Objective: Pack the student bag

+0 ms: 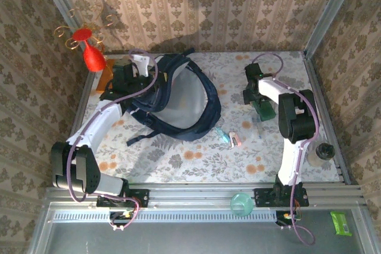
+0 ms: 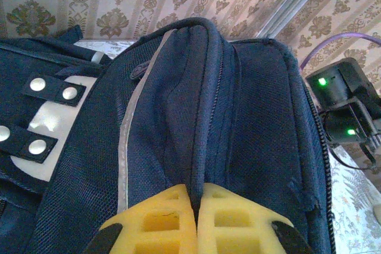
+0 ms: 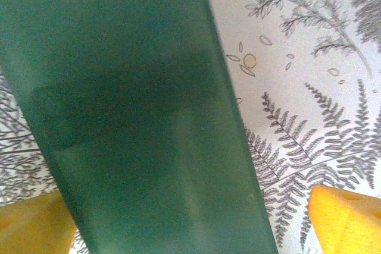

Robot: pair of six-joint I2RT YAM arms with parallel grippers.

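Next I should lower my right gripper astride the flat green pencil case [image 1: 264, 110] [image 3: 164, 188] and close on both long edges, since the pencil case lies below the gripper, between its wide-apart fingers.
The student bag [image 1: 178, 96], dark navy with a pale stripe, lies open at the table's left middle. My left gripper [image 1: 134, 71] is at its far left rim. In the left wrist view its yellow fingers [image 2: 161, 218] are shut on a ridge of the bag's navy fabric [image 2: 202, 117] beside a zip. My right gripper [image 1: 259, 94] hangs at the right over a dark green flat item [image 1: 265, 110]. In the right wrist view that green item [image 3: 137, 117] lies on the fern-print cloth between the wide-apart yellow fingers [image 3: 348, 218], and my right gripper [image 3: 190, 230] is open around it.
A red ornament [image 1: 92, 55] and an orange thing [image 1: 107, 78] sit at the back left. Small teal and pink items [image 1: 229, 138] lie right of the bag. A jar [image 1: 324, 151] stands by the right edge. A teal cup [image 1: 241, 203] and a green packet [image 1: 340, 222] rest on the near rail.
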